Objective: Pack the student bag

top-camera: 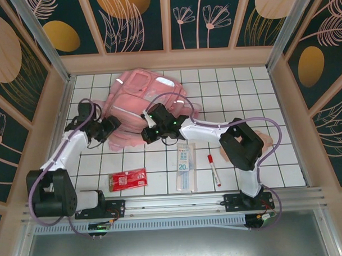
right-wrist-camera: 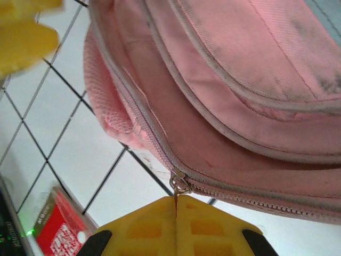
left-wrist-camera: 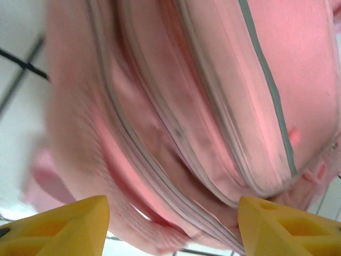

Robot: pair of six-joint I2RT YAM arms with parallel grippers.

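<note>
My right gripper moves along the zip toward the pink strap [top-camera: 193, 108] beside its arm next and releases the pull, as that strap lies outward of the gripper.
The student bag [top-camera: 141, 101], a soft pink backpack with grey zip lines, lies at the back middle of the tiled table. My right gripper [right-wrist-camera: 176, 213] is shut on the thin metal zip pull [right-wrist-camera: 176, 194] at the bag's near edge [right-wrist-camera: 224, 133]. In the top view that gripper [top-camera: 148, 134] sits at the bag's front rim. My left gripper [left-wrist-camera: 173, 232] is open, its yellow fingers [left-wrist-camera: 58, 229] wide apart just in front of the bag's side [left-wrist-camera: 202, 106]. Nothing is pinched between them. From above, the left gripper [top-camera: 111, 126] is at the bag's left edge.
A red packet [top-camera: 128, 179] lies on the tiles near the front left. A clear packaged set [top-camera: 185, 165] and a red marker [top-camera: 213, 170] lie right of it. A beige pouch [top-camera: 268, 140] is partly hidden behind the right arm. Wooden walls ring the table.
</note>
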